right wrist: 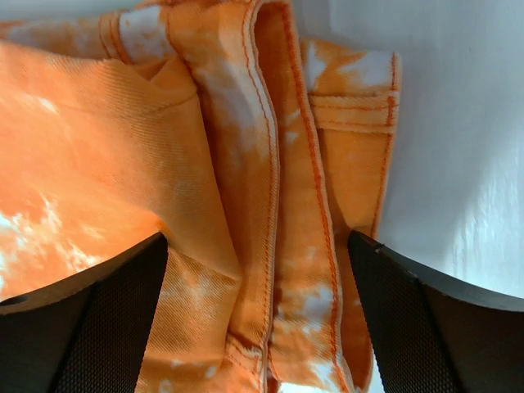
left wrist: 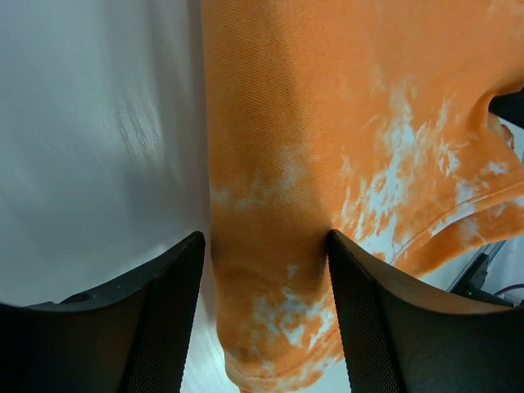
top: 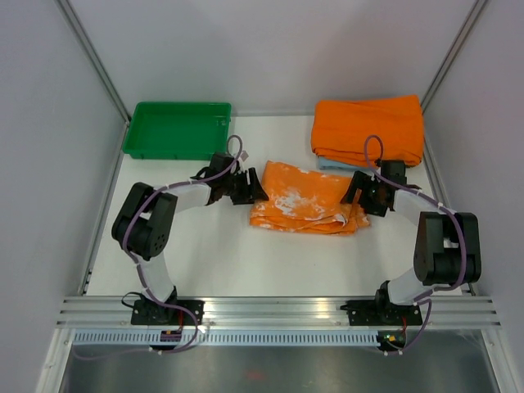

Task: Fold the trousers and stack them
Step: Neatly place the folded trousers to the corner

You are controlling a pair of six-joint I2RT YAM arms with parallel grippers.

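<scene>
I need to close my right gripper's fingers next across the layered hems at the trouser bundle's end [top: 357, 210] [right wrist: 266, 250]. The trousers' seams are already between its open fingers.
The trousers [top: 304, 198], orange with white blotches, lie folded into a compact bundle in the middle of the table. My left gripper [top: 246, 188] is at the bundle's left end, open, its jaws straddling the folded edge of the cloth [left wrist: 270, 270]. My right gripper [top: 357, 195] is at the bundle's right end, open, its jaws straddling the layered hems and seams [right wrist: 270, 246]. Neither gripper pinches the cloth.
A plain orange folded cloth [top: 368, 127] lies at the back right on top of a light blue folded cloth [top: 334, 164]. A green tray [top: 176, 129] stands at the back left. Metal frame rails run along the table's sides and near edge.
</scene>
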